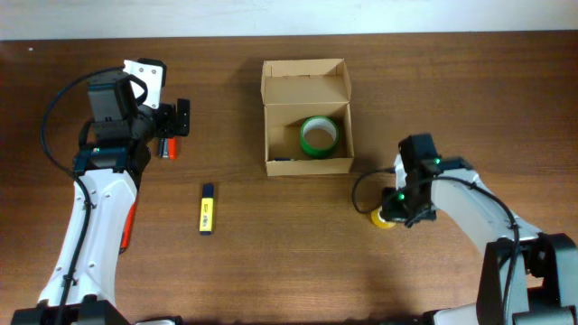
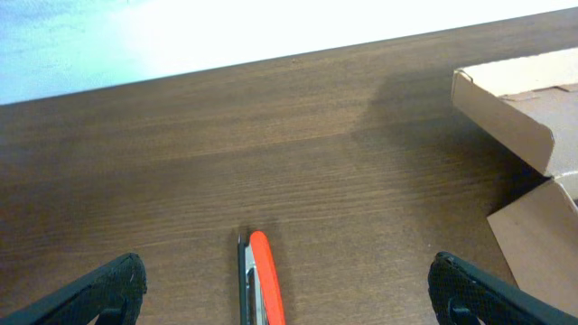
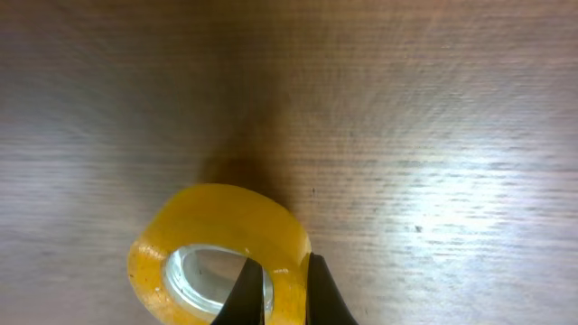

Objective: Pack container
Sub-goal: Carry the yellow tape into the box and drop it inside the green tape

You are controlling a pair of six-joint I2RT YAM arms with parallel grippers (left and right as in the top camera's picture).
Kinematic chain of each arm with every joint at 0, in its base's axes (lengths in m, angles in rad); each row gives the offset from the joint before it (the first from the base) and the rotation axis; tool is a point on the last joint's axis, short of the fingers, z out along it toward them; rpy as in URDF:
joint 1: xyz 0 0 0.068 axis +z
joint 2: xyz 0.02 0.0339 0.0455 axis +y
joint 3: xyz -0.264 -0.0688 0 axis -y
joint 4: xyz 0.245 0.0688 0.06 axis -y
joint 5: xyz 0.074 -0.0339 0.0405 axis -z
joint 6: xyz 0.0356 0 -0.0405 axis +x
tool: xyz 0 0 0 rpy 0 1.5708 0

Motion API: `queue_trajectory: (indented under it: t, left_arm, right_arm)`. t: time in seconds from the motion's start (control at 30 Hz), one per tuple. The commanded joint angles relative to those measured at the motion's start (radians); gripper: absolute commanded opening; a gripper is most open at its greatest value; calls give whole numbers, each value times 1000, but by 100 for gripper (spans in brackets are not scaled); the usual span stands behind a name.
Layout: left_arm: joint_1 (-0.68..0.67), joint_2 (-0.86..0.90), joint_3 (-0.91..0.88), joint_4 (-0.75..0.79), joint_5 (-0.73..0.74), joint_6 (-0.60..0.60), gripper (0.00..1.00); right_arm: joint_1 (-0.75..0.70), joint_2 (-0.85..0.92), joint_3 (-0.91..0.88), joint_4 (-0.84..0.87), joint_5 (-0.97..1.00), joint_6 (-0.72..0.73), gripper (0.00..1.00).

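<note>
The green tape roll's ring (image 1: 320,138) has an empty hole, so my right gripper should next rise, move outward to the left in the overhead view, lower into it and release.
The tan cardboard container (image 1: 307,117) stands open at the table's middle back, with a green tape roll (image 1: 318,135) inside; its corner (image 2: 524,117) shows in the left wrist view. My right gripper (image 3: 280,289) is shut on the wall of a yellow tape roll (image 3: 217,253), one finger inside the ring and one outside. From overhead that yellow roll (image 1: 386,219) lies right of the box front. My left gripper (image 2: 289,293) stands wide open over a red-and-black tool (image 2: 262,280) lying on the wood.
A yellow-and-blue marker (image 1: 207,208) lies left of the box. The red-and-black tool (image 1: 166,147) sits under the left gripper. A red object (image 1: 128,226) lies beside the left arm. The table's far edge runs along the top.
</note>
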Motion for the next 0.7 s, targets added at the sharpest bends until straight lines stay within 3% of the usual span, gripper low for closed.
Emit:
queue_trajectory:
  t: [0.0, 0.33, 0.57, 0.67]
  left_arm:
    - [5, 9, 14, 2, -4, 17, 99]
    - [5, 9, 14, 2, -4, 17, 99]
    - [5, 9, 14, 2, -4, 17, 99]
    - [5, 9, 14, 2, -4, 17, 99]
  right_arm:
    - [4, 4, 100, -24, -1, -31, 4]
    - [-37, 4, 535, -249, 78, -139, 4]
    - [-48, 4, 649, -286, 69, -174, 4]
    - [-48, 5, 732, -285, 59, -272, 4]
